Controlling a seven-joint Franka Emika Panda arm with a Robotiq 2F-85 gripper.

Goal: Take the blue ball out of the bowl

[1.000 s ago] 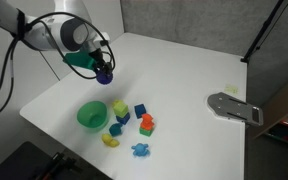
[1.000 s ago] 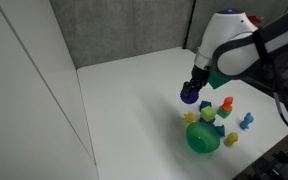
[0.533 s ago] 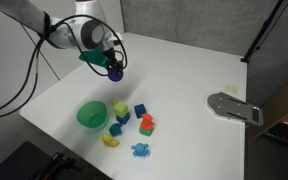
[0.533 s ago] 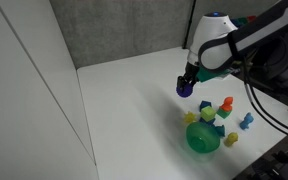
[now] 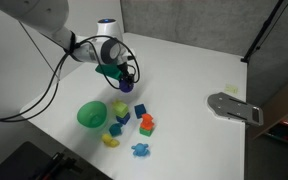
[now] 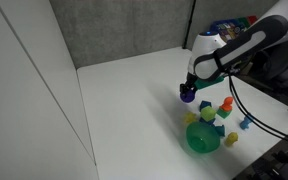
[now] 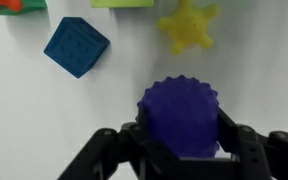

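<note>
My gripper lowers the blue ball (image 5: 126, 85), apart from the bowl (image 5: 91, 115), toward the blue cube next and releases it beside that cube.
My gripper (image 7: 180, 140) is shut on the blue ball (image 7: 179, 117), a dark purplish-blue sphere with a bumpy surface. In both exterior views the gripper (image 5: 126, 84) (image 6: 188, 96) holds the ball (image 5: 126, 85) (image 6: 188, 97) low over the white table, behind the toys and apart from the bowl. The green bowl (image 5: 91, 115) (image 6: 203, 138) stands on the table near its front edge; I see nothing in it.
Toys lie beside the bowl: a blue cube (image 7: 76, 46) (image 5: 140, 110), a yellow star-shaped toy (image 7: 188, 25), a green-yellow block (image 5: 120, 108), an orange piece (image 5: 147, 124), a light blue lumpy toy (image 5: 140, 150). A grey metal plate (image 5: 234, 107) lies at the table's right side.
The gripper with the ball has moved to the right in exterior view 1, toward the toys, and come lower toward the table.
</note>
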